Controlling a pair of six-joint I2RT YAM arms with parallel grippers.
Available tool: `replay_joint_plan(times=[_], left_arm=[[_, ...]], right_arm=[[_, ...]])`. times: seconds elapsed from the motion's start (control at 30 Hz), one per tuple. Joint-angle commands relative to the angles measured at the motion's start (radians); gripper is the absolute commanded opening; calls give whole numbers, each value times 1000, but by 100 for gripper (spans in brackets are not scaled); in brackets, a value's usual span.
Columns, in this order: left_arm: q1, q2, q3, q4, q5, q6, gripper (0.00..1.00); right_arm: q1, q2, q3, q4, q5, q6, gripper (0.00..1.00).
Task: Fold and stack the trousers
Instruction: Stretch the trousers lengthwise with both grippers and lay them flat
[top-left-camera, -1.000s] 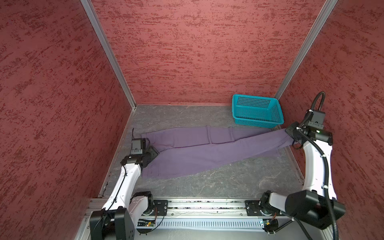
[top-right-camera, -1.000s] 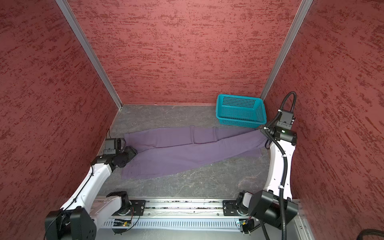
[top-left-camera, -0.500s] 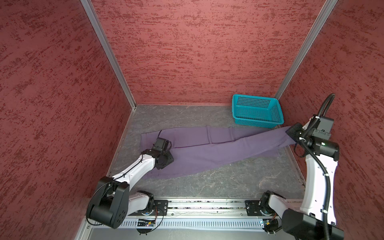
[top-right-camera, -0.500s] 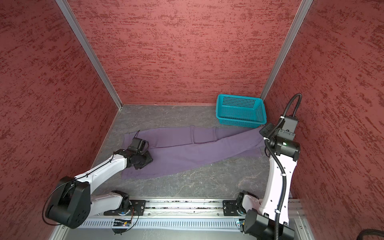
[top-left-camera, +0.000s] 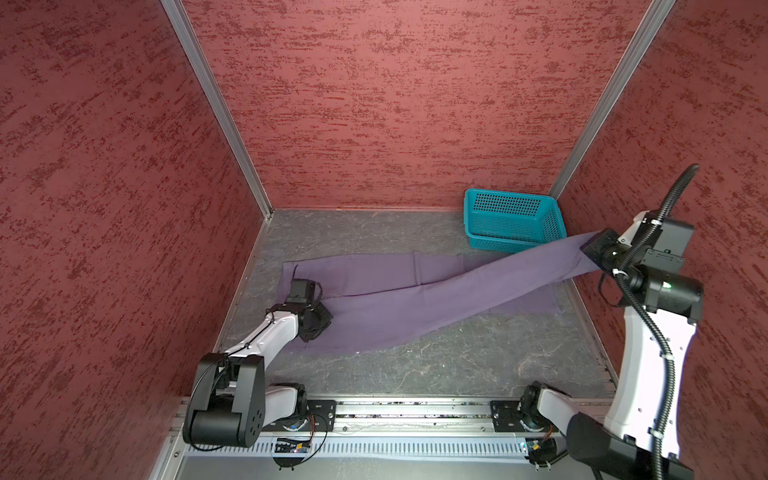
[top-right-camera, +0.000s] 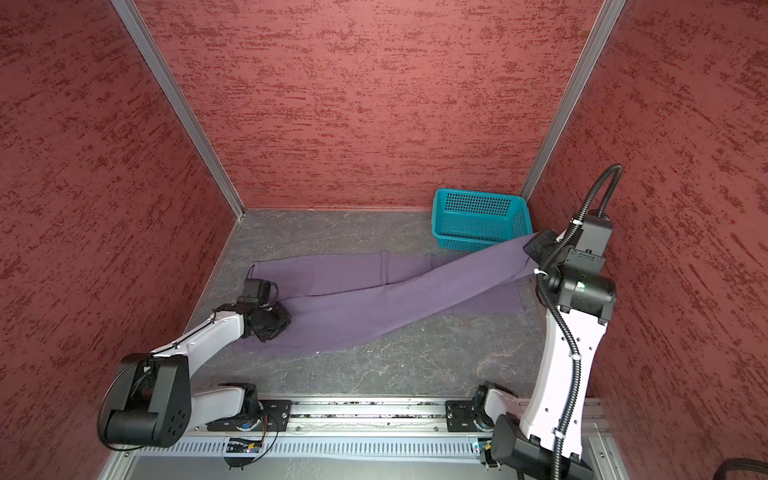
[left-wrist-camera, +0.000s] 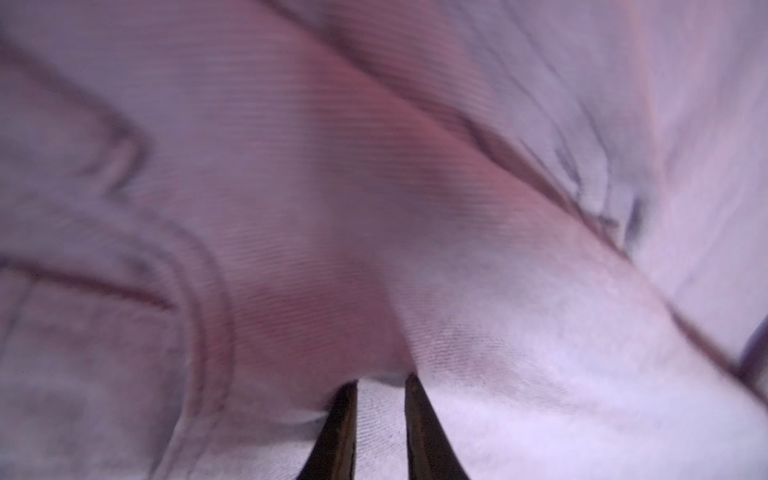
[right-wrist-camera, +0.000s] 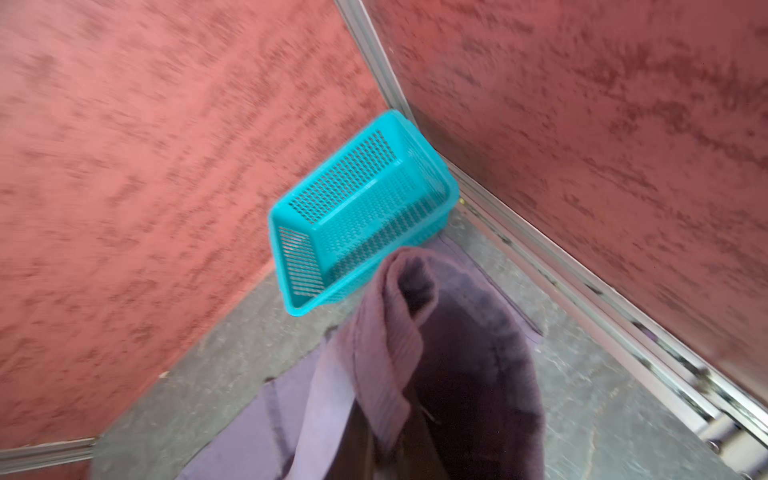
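My right gripper holds the trousers' lifted leg end across the flat leg, so next it will move back and down to release that end over the bare floor (top-left-camera: 537, 342) (right-wrist-camera: 576, 420) beside the flat leg.
The purple trousers (top-left-camera: 415, 299) (top-right-camera: 374, 303) lie stretched across the grey floor, waist end at the left. My left gripper (top-left-camera: 322, 322) (top-right-camera: 278, 322) is pressed down on the waist end. In the left wrist view its fingers (left-wrist-camera: 343, 415) stand a little apart with cloth (left-wrist-camera: 498, 374) showing between them. My right gripper (top-left-camera: 592, 249) (top-right-camera: 534, 245) is shut on a leg end and holds it up off the floor at the right, in front of the basket. In the right wrist view that leg end (right-wrist-camera: 386, 332) drapes over the jaws. The other leg lies flat underneath.
A teal perforated basket (top-left-camera: 513, 220) (top-right-camera: 478, 216) (right-wrist-camera: 357, 216) stands in the back right corner, just behind the lifted leg. Red walls close in on three sides. A metal rail (top-left-camera: 415, 415) runs along the front edge.
My left gripper has moved right from the floor's left edge onto the waist end and closed on the cloth. The right gripper has lifted the leg end higher.
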Motion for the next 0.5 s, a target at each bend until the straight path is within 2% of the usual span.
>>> replay_joint_plan(times=[0.0, 0.1, 0.2, 0.27, 0.4, 0.43, 0.47], left_arm=[[76, 26, -41, -12, 30, 40, 23], [128, 61, -35, 0, 60, 37, 22], [201, 79, -19, 1, 95, 63, 22], [261, 79, -5, -13, 118, 92, 22], [404, 58, 11, -46, 130, 152, 21], [433, 46, 8, -53, 127, 155, 19], [463, 21, 0, -59, 117, 150, 17]], right_arm=[[1, -32, 86, -13, -51, 45, 0], [2, -49, 121, -41, -85, 68, 0], [1, -83, 83, -64, -107, 75, 0], [1, -125, 6, -68, -100, 69, 0], [2, -215, -245, -61, -63, 61, 0], [2, -233, -301, -62, -57, 56, 2], [1, -251, -360, -64, -33, 49, 15]])
